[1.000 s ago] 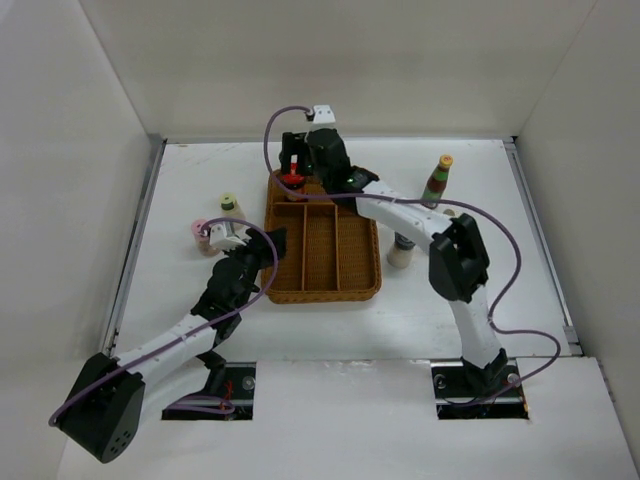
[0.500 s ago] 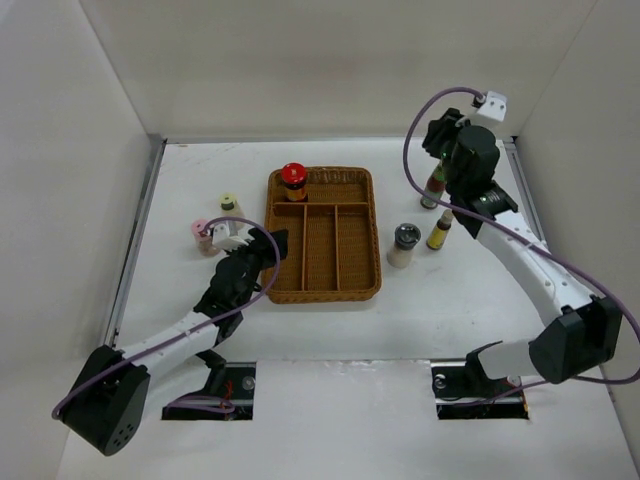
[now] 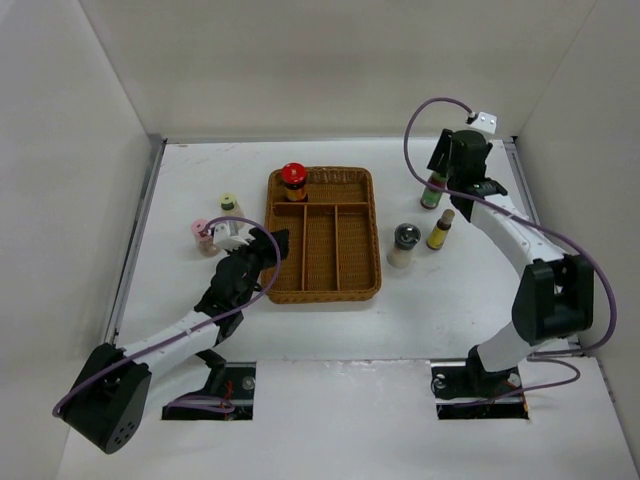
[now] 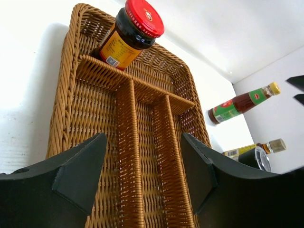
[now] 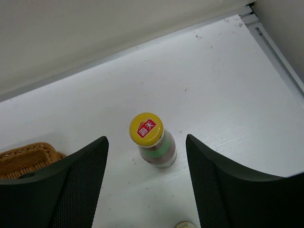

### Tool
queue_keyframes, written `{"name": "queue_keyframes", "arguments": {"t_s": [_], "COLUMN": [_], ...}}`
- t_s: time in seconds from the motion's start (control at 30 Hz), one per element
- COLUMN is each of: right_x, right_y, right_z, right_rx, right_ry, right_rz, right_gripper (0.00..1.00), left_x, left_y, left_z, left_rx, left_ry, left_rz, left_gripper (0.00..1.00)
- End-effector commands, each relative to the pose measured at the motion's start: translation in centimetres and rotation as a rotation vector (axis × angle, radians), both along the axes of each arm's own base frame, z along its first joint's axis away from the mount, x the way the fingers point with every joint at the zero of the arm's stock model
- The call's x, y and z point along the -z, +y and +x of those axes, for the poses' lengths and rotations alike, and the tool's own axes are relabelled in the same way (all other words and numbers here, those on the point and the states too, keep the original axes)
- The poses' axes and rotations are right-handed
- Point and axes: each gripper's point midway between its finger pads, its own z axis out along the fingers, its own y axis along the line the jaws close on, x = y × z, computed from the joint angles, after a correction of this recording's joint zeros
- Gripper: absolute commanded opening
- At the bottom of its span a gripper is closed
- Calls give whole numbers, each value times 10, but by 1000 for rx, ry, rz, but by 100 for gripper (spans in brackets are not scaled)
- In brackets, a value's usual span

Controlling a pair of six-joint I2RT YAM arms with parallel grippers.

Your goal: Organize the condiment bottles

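The bottle's yellow cap is below my right gripper, between its open fingers, so next I will lower the gripper and close its fingers around the cap.
A red-capped jar [image 3: 293, 180] stands in the back compartment of the wicker tray [image 3: 355, 285]; it also shows in the left wrist view [image 4: 133, 33]. My right gripper [image 3: 447, 183] is open and empty, just above a tall green-labelled bottle [image 3: 431, 195] with a yellow cap [image 5: 147, 128]; its jaws stand on either side of the bottle, apart from it. My left gripper [image 3: 268, 246] is open and empty at the tray's left rim. A silver-capped jar [image 3: 403, 245] and a small yellow-capped bottle [image 3: 439, 230] stand right of the tray. Pink-capped [image 3: 201, 236] and pale-green-capped [image 3: 229, 205] bottles stand to its left. No dark-brown cap shows.
The tray's three long compartments [image 4: 142, 156] hold nothing. White walls close the table at the back and both sides, and a metal rail [image 5: 273, 47] runs along the right edge near the tall bottle.
My right gripper let go of the red-capped jar in the tray's back compartment, swung to the back right and came down over the tall bottle. The left arm has barely moved.
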Motion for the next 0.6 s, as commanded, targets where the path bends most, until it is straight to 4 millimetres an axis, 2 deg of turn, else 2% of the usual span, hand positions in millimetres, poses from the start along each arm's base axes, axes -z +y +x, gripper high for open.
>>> {"name": "queue_keyframes", "arguments": {"t_s": [0.0,0.23,0.37,0.57], "right_x": [-4,10,11,13], "right_y": [4,5,3,-1], "right_z": [11,30,39,42], "right_rx": [-41,-43,-35,-11], "right_ry": [-14,8,4,5], "right_rz": [19,29,22,11], "right_gripper": [71,68,65,55], "left_x": [-22,-20,-18,-15], "left_y": [-5,-7,-6,-5], "left_z": [4,6,5,7], "left_rx": [13,14,13,8], "left_ry": [-61,-55,-53,-43], "left_rz": [-43,-40,-39,-34], "left_gripper": [63,63,63,63]}}
